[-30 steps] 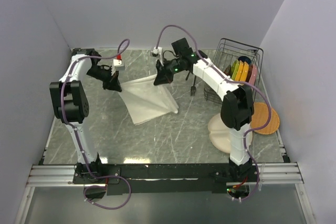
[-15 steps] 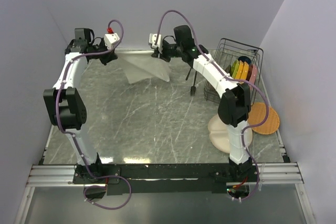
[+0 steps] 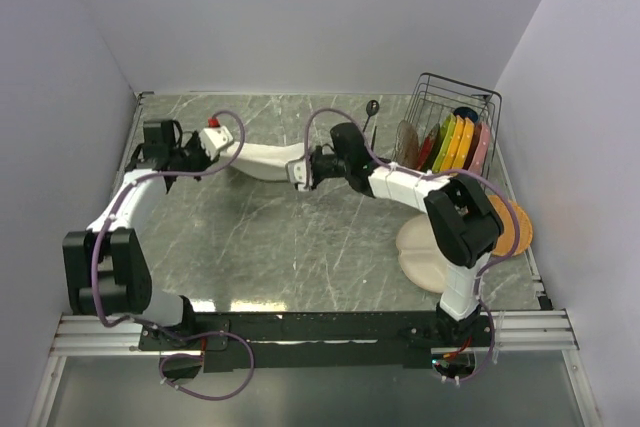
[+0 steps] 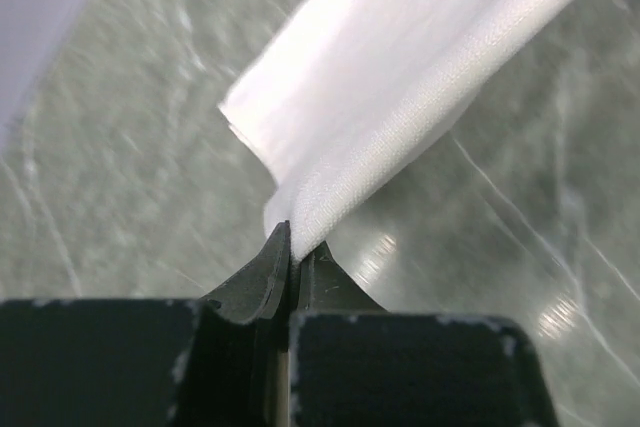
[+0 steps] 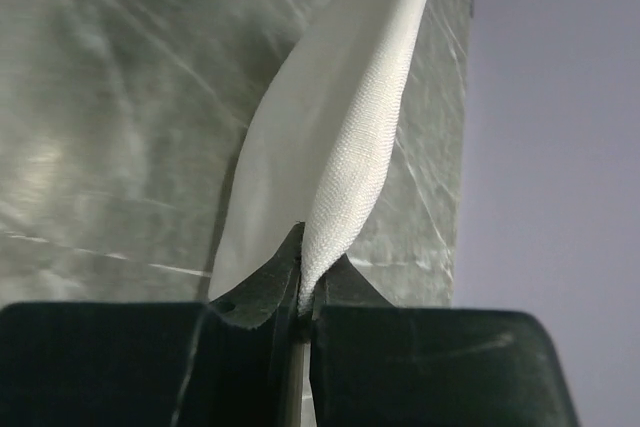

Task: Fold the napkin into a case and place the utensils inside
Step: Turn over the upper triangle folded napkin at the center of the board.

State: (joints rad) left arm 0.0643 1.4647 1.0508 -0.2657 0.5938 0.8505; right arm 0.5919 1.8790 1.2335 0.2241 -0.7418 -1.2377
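Note:
The narrow napkin spreads next as my right gripper draws back over the clear marble between the gripper and my base. Then the gripper releases the napkin.
The cream-white napkin point(image 3: 262, 161) is stretched as a narrow band low over the table, between my two grippers. My left gripper point(image 3: 228, 157) is shut on its left end; in the left wrist view the jaws point(image 4: 292, 239) pinch a folded corner of the napkin point(image 4: 400, 77). My right gripper point(image 3: 302, 171) is shut on the right end, and the right wrist view shows the gripper point(image 5: 312, 269) pinching the napkin point(image 5: 350, 147) by its hemmed edge. A dark spoon point(image 3: 370, 112) lies at the back beside the rack. The fork is hidden.
A wire dish rack point(image 3: 455, 97) with several colourful plates stands at the back right. A beige divided plate point(image 3: 420, 257) and a round wooden plate point(image 3: 515, 232) lie at the right, by my right arm. Grey walls close in the marble table point(image 3: 300, 247).
Both grippers have kept hold of the napkin, the left coming down and toward the front and the right coming down too. It now hangs stretched low between them instead of draping open.

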